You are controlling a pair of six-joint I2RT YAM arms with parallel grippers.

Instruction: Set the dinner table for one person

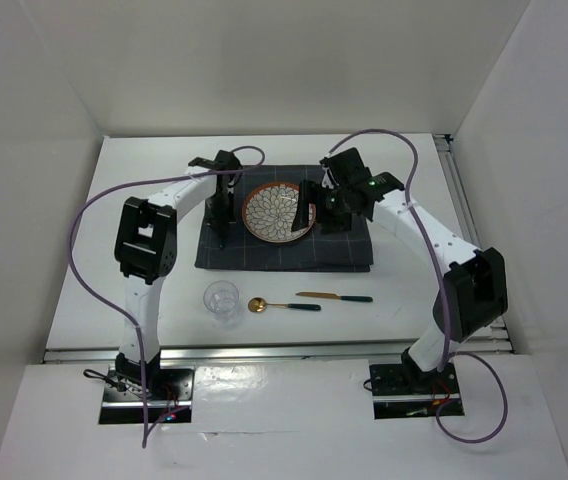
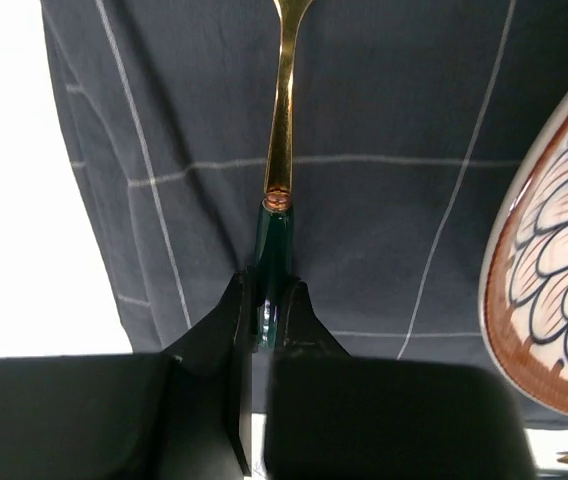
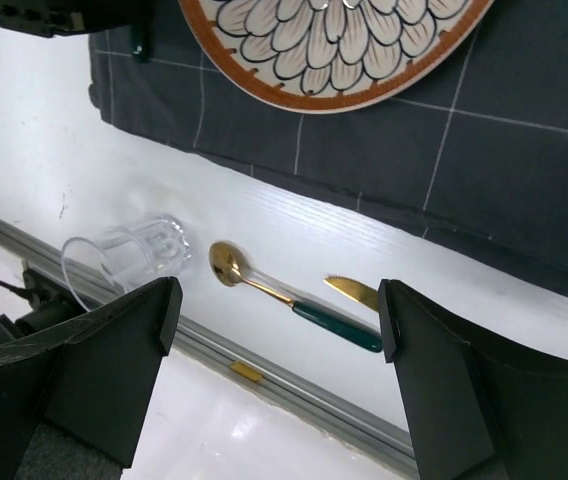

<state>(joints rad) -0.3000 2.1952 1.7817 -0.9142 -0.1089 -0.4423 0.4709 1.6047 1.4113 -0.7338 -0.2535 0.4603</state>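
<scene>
I will next swing my open right gripper back and down onto the glass's rim by the spoon, because the glass stands back, to the gripper's left in the top view.
My left gripper [image 2: 267, 290] is shut on the dark green handle of a gold utensil [image 2: 282, 120], whose head runs out of the left wrist view. It points along the dark grey checked mat [image 2: 384, 120], just left of the patterned plate [image 2: 554, 260]. From above, the left gripper [image 1: 223, 232] sits over the mat's left part, beside the plate [image 1: 278, 212]. My right gripper [image 1: 324, 212] hangs open at the plate's right side, holding nothing. In its wrist view the right gripper [image 3: 279, 295] frames the white dinner table [image 1: 404, 300] below.
Near the front edge of the table stand a clear glass [image 1: 222, 299], a gold spoon [image 1: 282, 305] with a green handle and a gold knife [image 1: 334, 296]. A metal rail [image 3: 294, 385] runs along that edge. White walls enclose the table.
</scene>
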